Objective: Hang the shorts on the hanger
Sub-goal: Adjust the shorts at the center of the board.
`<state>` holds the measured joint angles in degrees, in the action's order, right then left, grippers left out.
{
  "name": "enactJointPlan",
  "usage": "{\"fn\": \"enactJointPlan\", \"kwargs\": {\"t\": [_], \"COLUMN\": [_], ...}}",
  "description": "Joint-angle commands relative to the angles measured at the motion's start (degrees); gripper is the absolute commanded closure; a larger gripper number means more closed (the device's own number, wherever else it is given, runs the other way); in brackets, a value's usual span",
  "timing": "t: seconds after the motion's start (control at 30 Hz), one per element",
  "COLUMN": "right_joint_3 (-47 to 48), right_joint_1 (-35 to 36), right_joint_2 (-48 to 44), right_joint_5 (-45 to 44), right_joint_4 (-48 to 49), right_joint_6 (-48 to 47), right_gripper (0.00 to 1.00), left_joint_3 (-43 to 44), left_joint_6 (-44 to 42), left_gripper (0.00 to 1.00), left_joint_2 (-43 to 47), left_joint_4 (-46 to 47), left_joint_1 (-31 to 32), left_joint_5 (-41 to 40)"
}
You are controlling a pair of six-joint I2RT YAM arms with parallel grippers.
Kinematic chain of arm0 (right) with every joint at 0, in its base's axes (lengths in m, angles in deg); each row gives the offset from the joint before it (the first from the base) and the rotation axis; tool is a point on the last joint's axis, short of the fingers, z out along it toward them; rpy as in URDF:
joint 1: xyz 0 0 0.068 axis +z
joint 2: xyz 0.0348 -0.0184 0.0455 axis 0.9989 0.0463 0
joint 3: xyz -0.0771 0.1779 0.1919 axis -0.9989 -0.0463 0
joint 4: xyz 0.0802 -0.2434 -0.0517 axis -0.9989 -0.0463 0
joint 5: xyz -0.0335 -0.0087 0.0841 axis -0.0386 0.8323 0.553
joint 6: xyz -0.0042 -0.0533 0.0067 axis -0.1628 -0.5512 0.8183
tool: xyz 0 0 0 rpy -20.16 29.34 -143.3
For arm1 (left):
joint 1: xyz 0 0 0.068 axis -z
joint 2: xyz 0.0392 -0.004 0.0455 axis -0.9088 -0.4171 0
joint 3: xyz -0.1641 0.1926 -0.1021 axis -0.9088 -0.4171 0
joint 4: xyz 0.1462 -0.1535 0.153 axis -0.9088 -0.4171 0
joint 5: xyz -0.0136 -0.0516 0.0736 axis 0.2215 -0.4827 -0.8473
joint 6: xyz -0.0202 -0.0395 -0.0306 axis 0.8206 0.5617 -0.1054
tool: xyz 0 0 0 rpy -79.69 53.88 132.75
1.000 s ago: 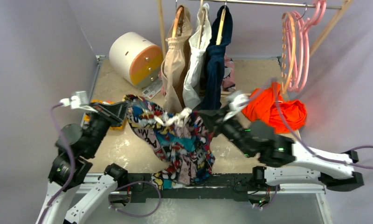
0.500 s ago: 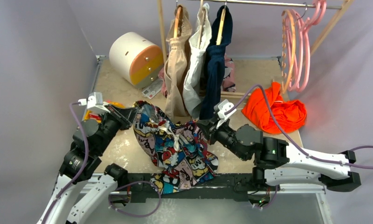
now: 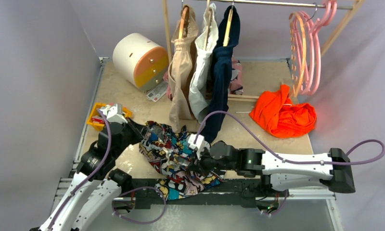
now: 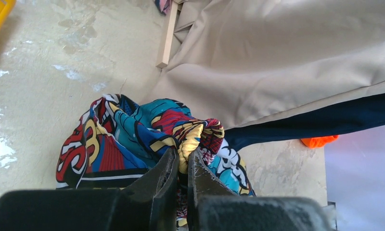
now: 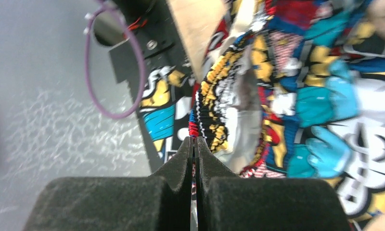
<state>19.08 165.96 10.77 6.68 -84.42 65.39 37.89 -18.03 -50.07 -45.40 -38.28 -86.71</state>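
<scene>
The left gripper should lift the fold, then lower it toward the beige garment's hem (image 3: 174, 124) (image 4: 175, 91) and let go of it there, because the shorts lie bunched between the two grippers.
The comic-print shorts (image 3: 173, 154) lie bunched on the table near its front edge, partly hanging over it. My left gripper (image 3: 141, 136) is shut on a yellow-printed fold of the shorts (image 4: 133, 130) at their left side; the left wrist view shows it between the fingertips (image 4: 182, 156). My right gripper (image 3: 194, 161) is shut on the elastic waistband edge of the shorts (image 5: 287, 96), shown thin between the fingertips (image 5: 195, 142). The peach-orange hanger (image 3: 293, 53) hangs on the rail at the back right, far from both grippers.
Beige (image 3: 181, 67), white (image 3: 202, 57) and navy (image 3: 222, 62) garments hang on wooden hangers just behind the shorts. An orange garment (image 3: 282, 115) lies at right. Pink hangers (image 3: 318, 43) hang beside the peach one. A white-orange round drawer box (image 3: 138, 58) and a yellow bin (image 3: 96, 118) stand at left.
Both grippers have come down and toward the front edge, closer together. The shorts, held stretched in the air before, now lie bunched on the table.
</scene>
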Motion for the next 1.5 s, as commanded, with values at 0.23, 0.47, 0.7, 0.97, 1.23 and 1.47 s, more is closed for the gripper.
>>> {"fn": "enactJointPlan", "kwargs": {"t": [0.23,0.47,0.7,0.97,1.23,1.47], "right_joint_3": [2.5,2.4,3.9,6.6,9.0,11.0], "right_joint_1": [0.5,0.4,0.4,0.4,0.0,-2.9], "right_joint_2": [-4.8,-5.9,7.7,16.3,22.0,26.1], "right_joint_5": [-2.1,-14.1,-13.3,-15.6,-22.5,-23.8], "right_joint_4": [2.7,4.7,8.3,8.2,6.4,5.5], "right_joint_6": [2.5,6.4,11.2,13.2,15.4,16.6], "right_gripper": [0.53,0.47,0.46,0.43,0.46,0.62], "left_joint_3": [6.6,3.4,4.3,5.0,5.3,6.0], "left_joint_6": [-9.5,-9.4,-9.5,-9.8,-10.1,-10.4], "left_gripper": [1.00,1.00,1.00,1.00,1.00,1.00], "left_joint_2": [3.8,9.6,8.1,8.0,8.0,7.4], "left_joint_4": [9.2,11.8,11.0,10.1,9.7,9.1], "left_joint_1": [-0.2,-0.2,-0.2,-0.2,-0.1,-0.2], "left_joint_5": [5.4,6.6,5.9,5.2,4.8,4.7]}}
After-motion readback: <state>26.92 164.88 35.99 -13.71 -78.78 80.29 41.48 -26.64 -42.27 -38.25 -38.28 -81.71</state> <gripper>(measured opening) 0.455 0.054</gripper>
